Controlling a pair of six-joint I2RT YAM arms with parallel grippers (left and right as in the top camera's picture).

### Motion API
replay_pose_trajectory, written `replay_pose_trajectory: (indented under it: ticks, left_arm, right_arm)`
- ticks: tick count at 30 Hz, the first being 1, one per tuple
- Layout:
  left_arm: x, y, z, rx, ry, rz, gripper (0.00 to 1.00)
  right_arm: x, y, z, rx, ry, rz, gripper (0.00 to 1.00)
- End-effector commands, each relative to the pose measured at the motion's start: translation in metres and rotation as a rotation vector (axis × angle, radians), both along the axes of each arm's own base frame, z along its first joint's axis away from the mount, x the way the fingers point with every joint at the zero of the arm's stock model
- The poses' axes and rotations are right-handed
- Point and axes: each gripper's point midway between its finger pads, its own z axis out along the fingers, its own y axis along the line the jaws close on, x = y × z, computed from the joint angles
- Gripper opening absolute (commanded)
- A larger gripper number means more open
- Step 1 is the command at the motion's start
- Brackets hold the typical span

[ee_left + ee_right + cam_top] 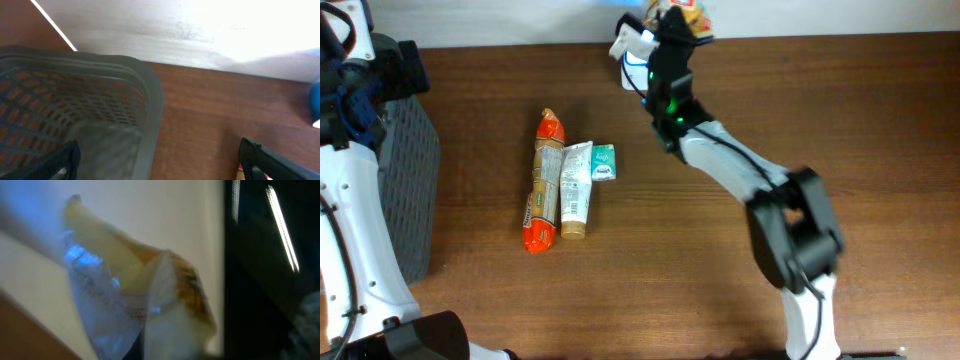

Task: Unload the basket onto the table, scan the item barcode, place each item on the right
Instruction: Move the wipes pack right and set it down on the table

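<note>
I should move my right gripper next from the scanner toward the right in the overhead view and down to let go of the packet, because the tabletop below it is bare there.
My right gripper (pixel 672 32) is stretched to the far edge of the table and is shut on a crinkly snack packet (pixel 686 14). Beside it stands a white scanner (pixel 631 48) with a blue glow. The right wrist view is filled by the packet (pixel 150 295), clear and white with orange-brown print and lit blue on its left side; my own fingers are hidden behind it. My left gripper (pixel 160 172) hangs open over the rim of a grey basket (pixel 145 90), with nothing between its fingers.
A long orange-ended package (pixel 544 180), a white tube (pixel 576 188) and a small green-and-white packet (pixel 604 162) lie together at table centre-left. The grey mesh basket (pixel 412 180) stands at the left edge. A white wall (pixel 200 30) runs behind the table.
</note>
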Motion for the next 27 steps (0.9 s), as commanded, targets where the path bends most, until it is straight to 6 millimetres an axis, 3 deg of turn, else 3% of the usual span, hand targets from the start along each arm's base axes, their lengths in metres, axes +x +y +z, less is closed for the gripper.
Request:
replay_pose_trajectory:
  ticks: [1, 3, 5, 6, 7, 9, 11, 13, 14, 15, 16, 17, 19, 21, 22, 24, 25, 26, 27]
  left_arm:
    - [-0.003, -0.001, 0.014, 0.019, -0.029, -0.009, 0.99]
    - [-0.003, -0.001, 0.014, 0.019, -0.029, -0.009, 0.99]
    - [-0.003, -0.001, 0.014, 0.019, -0.029, -0.009, 0.99]
    - [-0.003, -0.001, 0.014, 0.019, -0.029, -0.009, 0.99]
    - [-0.003, -0.001, 0.014, 0.019, -0.029, -0.009, 0.99]
    - [-0.003, -0.001, 0.014, 0.019, -0.029, -0.009, 0.99]
    - [-0.003, -0.001, 0.014, 0.019, -0.029, -0.009, 0.99]
    - [-0.003, -0.001, 0.014, 0.019, -0.029, -0.009, 0.99]
    - [-0.003, -0.001, 0.014, 0.019, -0.029, -0.009, 0.99]
    - [-0.003, -0.001, 0.014, 0.019, -0.029, -0.009, 0.99]
    - [-0.003, -0.001, 0.014, 0.019, -0.029, -0.009, 0.99]
    - [-0.003, -0.001, 0.014, 0.019, -0.029, -0.009, 0.99]
    - [-0.003, -0.001, 0.014, 0.019, -0.029, -0.009, 0.99]
    - [-0.003, -0.001, 0.014, 0.019, -0.029, -0.009, 0.99]
    - [-0.003, -0.001, 0.014, 0.019, -0.029, -0.009, 0.99]
    - [-0.003, -0.001, 0.014, 0.019, -0.029, -0.009, 0.99]
    - [-0.003, -0.001, 0.014, 0.019, -0.029, -0.009, 0.99]
    - [-0.003, -0.001, 0.014, 0.019, -0.029, -0.009, 0.99]
    - [-0.003, -0.001, 0.014, 0.019, -0.029, -0.009, 0.99]
  right_arm:
    - [-0.07, -0.055, 0.097, 0.391, -0.064, -0.133, 0.04]
    - [-0.128, -0.108, 0.077, 0.756, 0.12, -0.22, 0.04]
    - [-0.159, -0.155, 0.052, 1.004, 0.25, -0.313, 0.04]
    - [-0.177, -0.188, 0.024, 1.159, 0.399, -0.368, 0.04]
    - [-0.183, -0.198, 0.01, 1.235, 0.481, -0.376, 0.04]
    - [-0.202, -0.241, -0.038, 1.525, 0.68, -0.442, 0.04]
    - [-0.211, -0.267, -0.086, 1.7, 0.769, -0.522, 0.04]
    - [-0.217, -0.285, -0.148, 1.823, 0.863, -0.577, 0.04]
    - [-0.217, -0.291, -0.165, 1.863, 0.881, -0.597, 0.04]
    - [-0.218, -0.299, -0.181, 1.891, 0.893, -0.63, 0.12]
    - [-0.22, -0.308, -0.188, 1.875, 0.873, -0.687, 0.57]
    - [-0.237, -0.351, -0.198, 1.811, 0.685, -1.025, 0.99]
    - [-0.246, -0.369, -0.179, 1.746, 0.602, -1.149, 0.99]
    - [-0.236, -0.36, -0.136, 1.727, 0.594, -1.113, 0.99]
    - [-0.22, -0.336, -0.118, 1.76, 0.638, -1.019, 0.99]
    - [-0.175, -0.256, -0.102, 1.875, 0.804, -0.689, 0.99]
    - [-0.147, -0.2, -0.098, 1.852, 0.893, -0.497, 0.99]
    - [-0.134, -0.16, -0.101, 1.799, 0.95, -0.407, 0.99]
    - [-0.123, -0.114, -0.111, 1.73, 1.007, -0.326, 0.9]
